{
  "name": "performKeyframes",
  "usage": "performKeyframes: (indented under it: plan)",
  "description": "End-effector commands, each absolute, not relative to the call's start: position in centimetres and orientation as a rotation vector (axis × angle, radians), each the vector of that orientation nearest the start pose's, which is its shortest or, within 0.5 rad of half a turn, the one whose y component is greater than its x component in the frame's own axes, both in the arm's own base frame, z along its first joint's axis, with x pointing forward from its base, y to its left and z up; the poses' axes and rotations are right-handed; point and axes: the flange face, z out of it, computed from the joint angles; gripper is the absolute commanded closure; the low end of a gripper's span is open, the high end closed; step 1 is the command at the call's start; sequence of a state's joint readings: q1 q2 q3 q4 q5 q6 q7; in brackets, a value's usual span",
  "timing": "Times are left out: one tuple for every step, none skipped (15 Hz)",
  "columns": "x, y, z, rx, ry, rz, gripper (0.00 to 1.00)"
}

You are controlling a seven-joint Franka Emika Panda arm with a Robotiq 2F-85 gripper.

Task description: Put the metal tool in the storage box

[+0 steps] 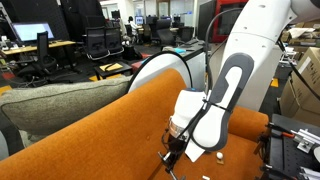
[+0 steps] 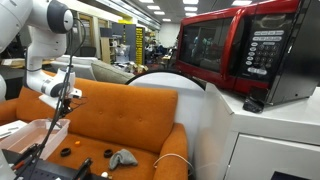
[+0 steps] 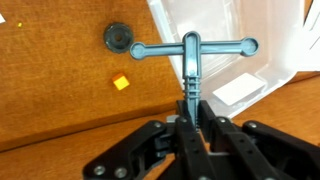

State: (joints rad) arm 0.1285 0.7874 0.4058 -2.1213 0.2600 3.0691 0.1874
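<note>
I need to move my gripper to the right in the wrist view next, over the open middle of the storage box, to let go, because the crossbar still hangs partly over the seat.
My gripper [image 3: 189, 103] is shut on the metal tool [image 3: 190, 55], a grey-blue T-shaped tool with a ribbed shaft and a crossbar at its far end. I hold it above the orange sofa seat, with the crossbar's right end over the edge of the clear plastic storage box [image 3: 225, 30]. The box holds a white card [image 3: 237, 88]. In an exterior view the gripper [image 2: 62, 96] hangs over the box [image 2: 30, 135] at the sofa's left. In the other exterior view the gripper [image 1: 176, 148] is low over the seat, and the box is hidden there.
A black round disc [image 3: 117, 38] and a small yellow square [image 3: 120, 82] lie on the orange sofa [image 2: 130, 115]. A grey cloth-like object [image 2: 123, 157] and small dark pieces [image 2: 66, 152] lie on the seat. A red microwave [image 2: 240, 45] stands on a white counter.
</note>
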Motion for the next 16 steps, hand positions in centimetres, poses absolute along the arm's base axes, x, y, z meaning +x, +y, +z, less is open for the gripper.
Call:
performKeyframes:
  plan:
    - [48.1, 30.7, 8.4, -2.712, -0.161, -0.081, 0.96]
    - [47.6, 31.8, 8.3, -2.683, -0.217, -0.060, 0.96]
    - [47.0, 32.8, 8.1, -2.655, -0.272, -0.033, 0.96]
    - [46.4, 33.6, 7.7, -2.634, -0.323, -0.008, 0.96]
    - [45.7, 34.3, 7.2, -2.612, -0.369, 0.020, 0.96]
    - [45.1, 35.1, 6.7, -2.579, -0.413, 0.053, 0.96]
    - [44.4, 35.9, 6.0, -2.565, -0.455, 0.085, 0.96]
    - [43.9, 36.4, 5.3, -2.551, -0.489, 0.118, 0.96]
    - [43.4, 36.9, 4.9, -2.536, -0.514, 0.147, 0.94]
    - [43.1, 37.4, 4.5, -2.518, -0.539, 0.178, 0.60]
    - [42.8, 37.7, 4.3, -2.509, -0.559, 0.196, 0.59]
    - [42.8, 37.9, 4.1, -2.500, -0.567, 0.212, 0.53]
    - [43.0, 37.9, 4.1, -2.494, -0.569, 0.210, 0.46]
    - [43.2, 37.8, 4.2, -2.484, -0.569, 0.201, 0.38]
    - [43.5, 37.7, 4.5, -2.477, -0.568, 0.190, 0.32]
    - [43.9, 37.4, 4.7, -2.478, -0.565, 0.174, 0.24]
